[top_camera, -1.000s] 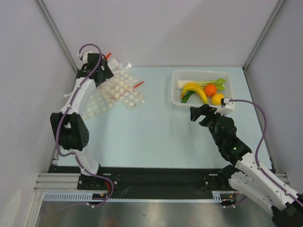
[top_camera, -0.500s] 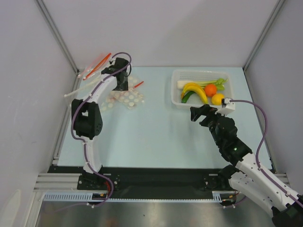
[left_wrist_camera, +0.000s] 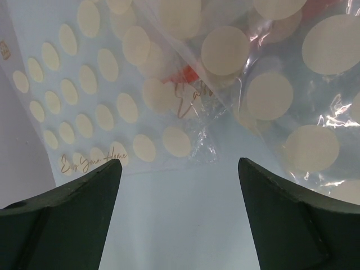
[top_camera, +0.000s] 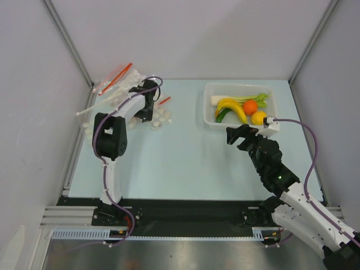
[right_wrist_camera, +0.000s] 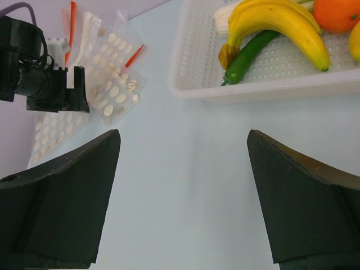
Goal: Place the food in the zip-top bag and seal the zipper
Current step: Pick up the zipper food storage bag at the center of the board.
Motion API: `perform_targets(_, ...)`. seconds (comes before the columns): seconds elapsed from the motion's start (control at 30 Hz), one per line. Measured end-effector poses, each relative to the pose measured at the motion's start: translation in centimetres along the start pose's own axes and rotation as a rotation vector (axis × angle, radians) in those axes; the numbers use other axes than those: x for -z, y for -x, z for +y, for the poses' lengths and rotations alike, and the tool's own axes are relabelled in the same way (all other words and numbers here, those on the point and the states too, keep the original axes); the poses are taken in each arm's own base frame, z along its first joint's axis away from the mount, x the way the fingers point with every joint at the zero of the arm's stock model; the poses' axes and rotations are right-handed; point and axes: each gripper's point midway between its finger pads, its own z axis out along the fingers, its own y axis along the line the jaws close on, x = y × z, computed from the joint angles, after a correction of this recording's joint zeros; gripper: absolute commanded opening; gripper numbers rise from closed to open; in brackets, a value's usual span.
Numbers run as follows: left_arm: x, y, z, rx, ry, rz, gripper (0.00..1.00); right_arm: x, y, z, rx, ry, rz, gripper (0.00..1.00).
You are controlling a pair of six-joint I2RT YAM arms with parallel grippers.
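I will next lower my left gripper and move it slightly back onto the flat dotted bag's near corner, as the bag's thin edge is uncovered beside bare tabletop.
The food lies in a white mesh basket at the back right: a banana, an orange, a lemon, a dark green vegetable and a leek. The right wrist view shows the banana and the green vegetable. My right gripper is open and empty, just in front of the basket. My left gripper is open and empty, low over dotted see-through bags. Its wrist view shows a flat dotted bag beside crumpled ones. I cannot make out the zipper.
Spare bags with red strips stick up at the back left corner against the wall. Grey walls close in the left, back and right sides. The left arm stretches along the left side.
My left gripper has swung from the back left corner to the right and down over the dotted bags. The right arm has not moved.
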Motion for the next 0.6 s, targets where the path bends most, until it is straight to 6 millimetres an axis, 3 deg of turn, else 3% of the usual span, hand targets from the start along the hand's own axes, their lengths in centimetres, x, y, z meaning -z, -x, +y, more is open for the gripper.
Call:
perform_targets(0.3, -2.6, -1.7, -1.6, -0.064, 0.006, 0.095, 0.9, 0.1, 0.2, 0.0, -0.003, 0.003, -0.006, 1.0)
perform_targets(0.43, -2.9, -1.6, -1.8, -0.062, -0.013, 0.116, 0.77, 0.1, 0.2, 0.0, -0.003, 0.003, -0.006, 1.0)
perform_targets(0.6, -3.4, -1.9, -1.5, -0.042, -0.049, 0.16, 0.73, 0.1, 0.2, 0.0, -0.003, 0.003, -0.006, 1.0)
